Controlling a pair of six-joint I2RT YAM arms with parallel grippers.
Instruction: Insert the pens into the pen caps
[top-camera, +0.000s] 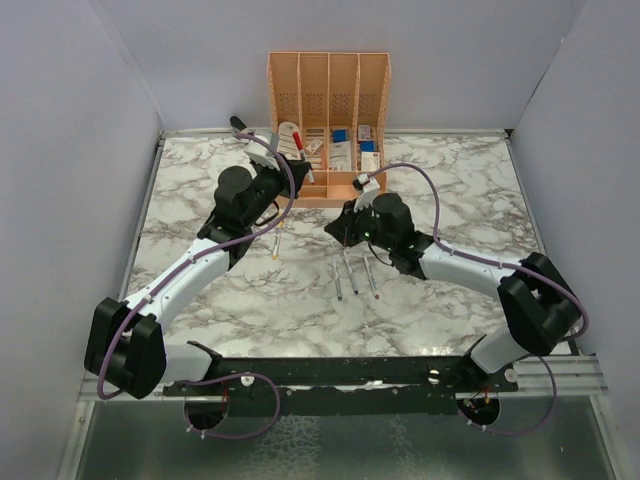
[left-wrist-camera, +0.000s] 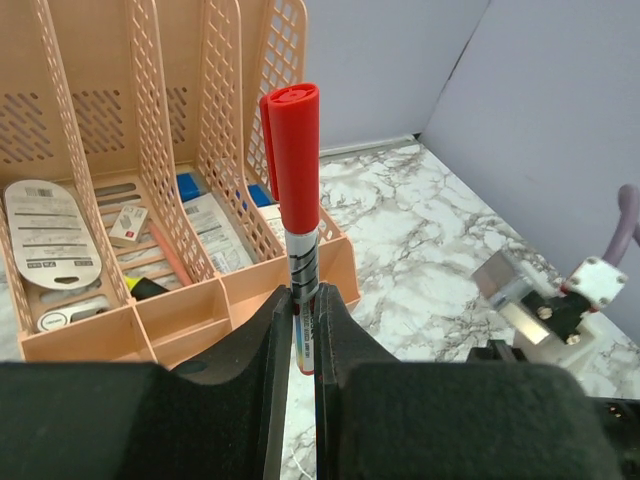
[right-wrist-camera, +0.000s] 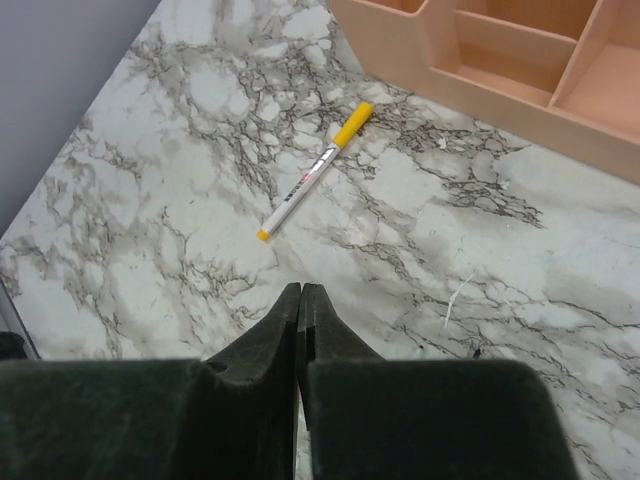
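Note:
My left gripper holds the pen with its red cap on, so next it needs to move down and back, tilting to lay the pen flat beside the yellow-capped one.
My left gripper (left-wrist-camera: 303, 300) is shut on the lower barrel of a grey-white pen (left-wrist-camera: 302, 265) that stands upright, with a red cap (left-wrist-camera: 293, 150) on its top end. From above, this gripper (top-camera: 291, 166) holds the red-capped pen (top-camera: 297, 140) just in front of the orange organizer. A pen with a yellow cap (right-wrist-camera: 352, 124) lies flat on the marble ahead of my right gripper (right-wrist-camera: 300, 291), which is shut with nothing visible between its fingers. Three more pens (top-camera: 352, 271) lie side by side near the right gripper (top-camera: 337, 229).
The orange organizer (top-camera: 328, 195) with white stationery items stands at the back centre of the marble table (top-camera: 450, 190). Grey walls close the table on three sides. The yellow-capped pen (top-camera: 277, 243) lies between the two arms.

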